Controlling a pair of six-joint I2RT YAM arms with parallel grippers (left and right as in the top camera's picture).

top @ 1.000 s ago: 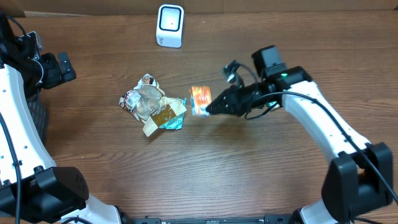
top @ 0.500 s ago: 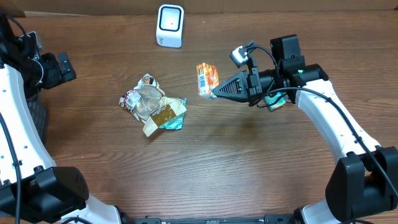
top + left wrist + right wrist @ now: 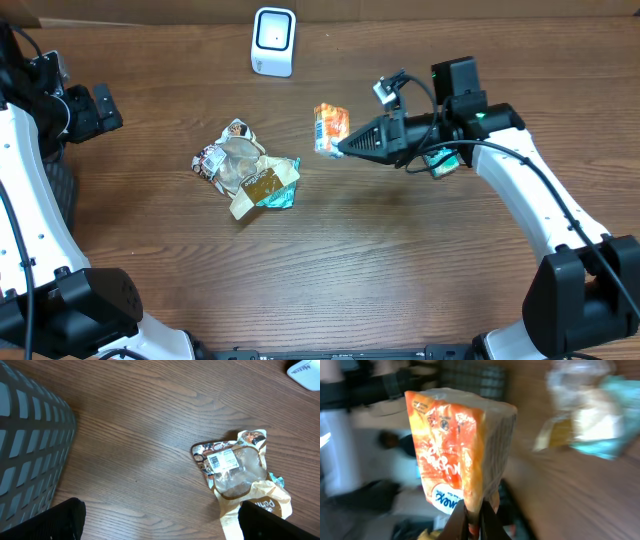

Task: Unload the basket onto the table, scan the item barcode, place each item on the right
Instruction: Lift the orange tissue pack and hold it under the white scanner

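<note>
My right gripper will move outward over the scanner (image 3: pixel 273 41), then down beside the teal packet (image 3: pixel 443 164), which is to the gripper's right in the overhead view, and it will let go there.
An orange snack packet (image 3: pixel 330 128) hangs above the table's middle, pinched at its edge by my right gripper (image 3: pixel 344 148), which is shut on it. From the right wrist the packet (image 3: pixel 460 455) stands upright over the fingertips (image 3: pixel 487 512), orange face to the left and white side to the right. The white barcode scanner (image 3: pixel 273 41) stands at the back of the table, to the packet's upper left. My left gripper (image 3: pixel 100 108) is at the far left, away from the packet. It is open (image 3: pixel 160 520), with only bare wood between its fingers.
A pile of crumpled wrappers (image 3: pixel 245 170) lies left of centre, also seen by the left wrist (image 3: pixel 240 472). A dark mesh basket (image 3: pixel 27 445) sits at the far left edge of the table. Cardboard borders the table's back.
My right gripper lifted the orange packet up and toward the back, turning it upright. In the last half second it barely shifted. The left arm stayed still.
</note>
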